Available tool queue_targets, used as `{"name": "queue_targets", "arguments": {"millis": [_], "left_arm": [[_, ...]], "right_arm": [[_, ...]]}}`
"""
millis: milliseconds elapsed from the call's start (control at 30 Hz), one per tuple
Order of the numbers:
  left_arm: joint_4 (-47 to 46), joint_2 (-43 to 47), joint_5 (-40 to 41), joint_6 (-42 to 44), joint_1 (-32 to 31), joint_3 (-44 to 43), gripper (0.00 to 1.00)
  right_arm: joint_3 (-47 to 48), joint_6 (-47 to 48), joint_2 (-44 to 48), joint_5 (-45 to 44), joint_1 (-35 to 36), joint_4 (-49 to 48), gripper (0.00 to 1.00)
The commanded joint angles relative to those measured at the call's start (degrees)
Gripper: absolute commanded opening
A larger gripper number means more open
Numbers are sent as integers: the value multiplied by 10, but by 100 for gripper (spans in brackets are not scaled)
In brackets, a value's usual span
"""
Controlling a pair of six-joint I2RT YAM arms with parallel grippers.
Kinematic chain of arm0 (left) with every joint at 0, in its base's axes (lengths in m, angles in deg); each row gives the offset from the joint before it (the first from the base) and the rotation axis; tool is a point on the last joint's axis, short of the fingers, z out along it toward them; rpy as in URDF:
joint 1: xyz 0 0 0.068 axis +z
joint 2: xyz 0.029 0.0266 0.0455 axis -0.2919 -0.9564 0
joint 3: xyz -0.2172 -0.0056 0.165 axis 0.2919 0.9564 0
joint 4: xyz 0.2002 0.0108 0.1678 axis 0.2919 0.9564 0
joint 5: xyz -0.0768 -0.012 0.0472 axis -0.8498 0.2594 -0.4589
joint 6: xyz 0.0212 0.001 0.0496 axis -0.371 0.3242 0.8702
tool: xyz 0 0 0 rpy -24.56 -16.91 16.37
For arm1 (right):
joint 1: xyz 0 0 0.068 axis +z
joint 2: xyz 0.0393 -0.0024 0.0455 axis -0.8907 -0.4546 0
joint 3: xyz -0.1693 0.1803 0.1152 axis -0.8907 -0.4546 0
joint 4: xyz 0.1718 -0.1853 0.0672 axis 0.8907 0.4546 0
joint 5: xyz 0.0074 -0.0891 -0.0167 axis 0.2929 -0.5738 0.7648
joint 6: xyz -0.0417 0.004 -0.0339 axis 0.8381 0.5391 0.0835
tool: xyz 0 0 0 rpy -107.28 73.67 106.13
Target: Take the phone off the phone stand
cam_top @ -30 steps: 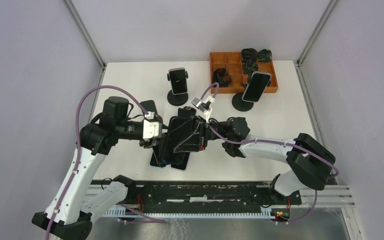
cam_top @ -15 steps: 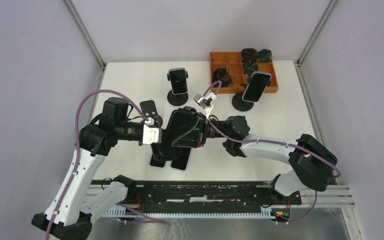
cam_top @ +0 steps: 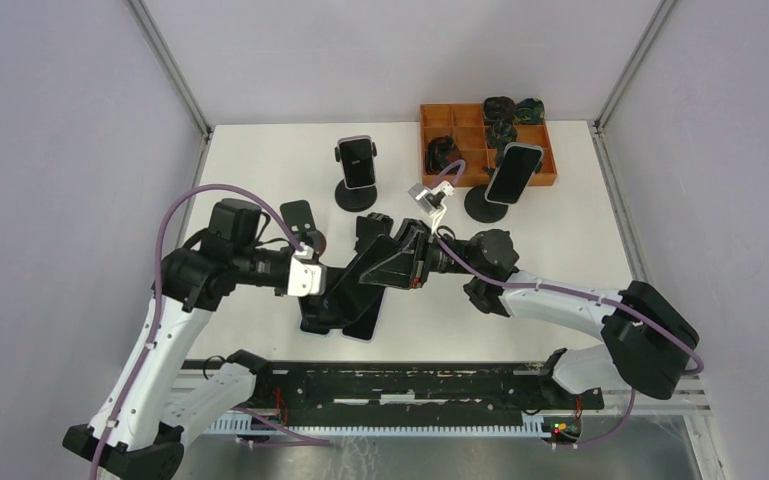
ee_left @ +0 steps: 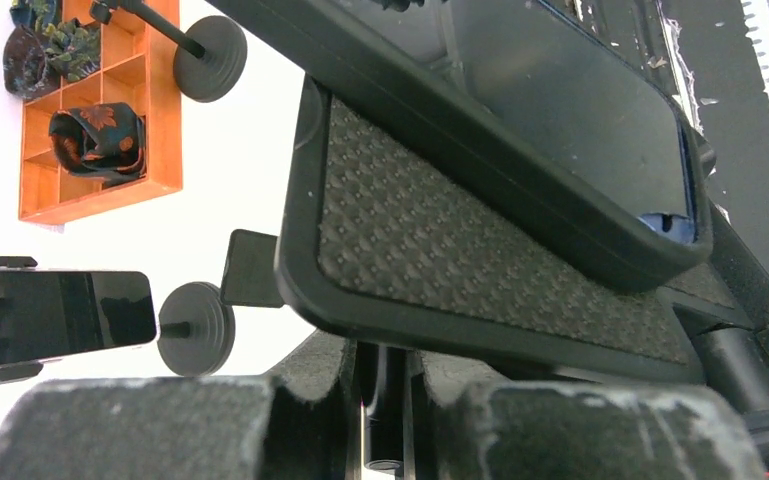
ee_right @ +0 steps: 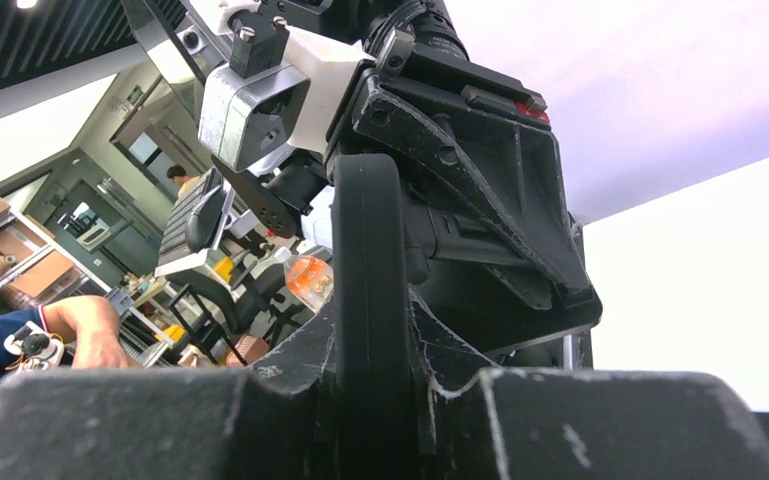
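Note:
Next, my right gripper moves away from the stand's cradle plate, turns downward and lowers the phone beside the flat phone.
My left gripper (cam_top: 322, 285) is shut on the thin stem of a black phone stand (ee_left: 396, 400), seen between its fingers in the left wrist view (ee_left: 385, 400). The stand's textured cradle plate (ee_left: 460, 250) fills that view. A dark phone (ee_left: 560, 120) lies just above the plate, tilted off it. My right gripper (cam_top: 388, 266) is shut on this phone (cam_top: 375, 268) and holds it slanted above the table. The phone stands edge-on (ee_right: 370, 250) between the right fingers (ee_right: 375, 400).
Two more phones stand on stands at the back (cam_top: 357, 162) (cam_top: 513, 172). An orange tray (cam_top: 540, 160) with dark items is at the back right. An empty black stand (cam_top: 297, 214) is beside the left arm. A flat phone (cam_top: 358, 324) lies under the grippers.
My right gripper has drawn back to the right and turned, tilting the phone away from the stand plate. My left gripper has shifted slightly lower, still on the stand.

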Motion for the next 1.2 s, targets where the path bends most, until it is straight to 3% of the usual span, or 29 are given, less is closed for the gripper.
{"name": "queue_targets", "arguments": {"millis": [0,300,467,600,800,1000,1167], "left_arm": [[3,6,1,18,1,-20,2],[3,3,24,30,0,-11,2],[3,4,23,28,0,-18,2],[3,5,18,27,0,-22,2],[3,7,16,22,0,-27,2],[3,14,15,18,0,-29,2],[3,13,13,20,0,-28,2]], "right_arm": [[-21,14,49,-15,-25,17,10],[-68,72,179,15,-98,150,8],[-55,220,203,4,-129,442,0],[-73,274,149,16,-134,550,0],[-118,305,57,21,-133,556,0],[-84,352,-31,15,-133,596,0],[-32,402,-102,-29,-132,669,15]]}}
